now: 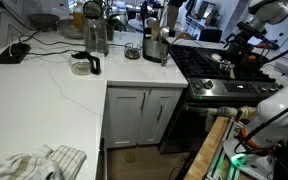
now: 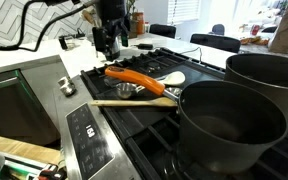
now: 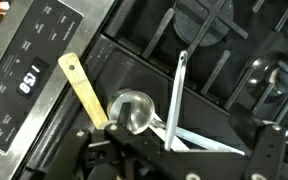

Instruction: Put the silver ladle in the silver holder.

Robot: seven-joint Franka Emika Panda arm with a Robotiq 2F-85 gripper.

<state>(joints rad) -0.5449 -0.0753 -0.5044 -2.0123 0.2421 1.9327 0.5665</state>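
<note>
I will next move my gripper sideways above the stove and lower it onto the ladle's thin silver handle, right next to the ladle's round bowl, as the handle still lies below my open fingers.
The silver ladle (image 3: 132, 110) lies on the stove grate. Its round bowl is beside a wooden spoon (image 3: 84, 88), and a thin silver handle (image 3: 179, 90) runs away from the bowl. It also shows in an exterior view (image 2: 127, 90), under the orange handle of a dark pot. My gripper (image 2: 111, 45) hangs above the front of the stove, over the ladle. In the wrist view its dark fingers (image 3: 179, 152) stand apart on either side of the handle and hold nothing. The silver holder (image 1: 155, 47), with utensil handles sticking up, stands on the white counter next to the stove.
Two large dark pots (image 2: 229, 125) stand at the stove's front. The stove control panel (image 3: 29, 70) is to one side. A grey appliance (image 1: 94, 30), a small glass jug (image 1: 82, 65) and a phone (image 1: 12, 53) are on the counter. A cloth (image 1: 34, 162) lies at the near counter edge.
</note>
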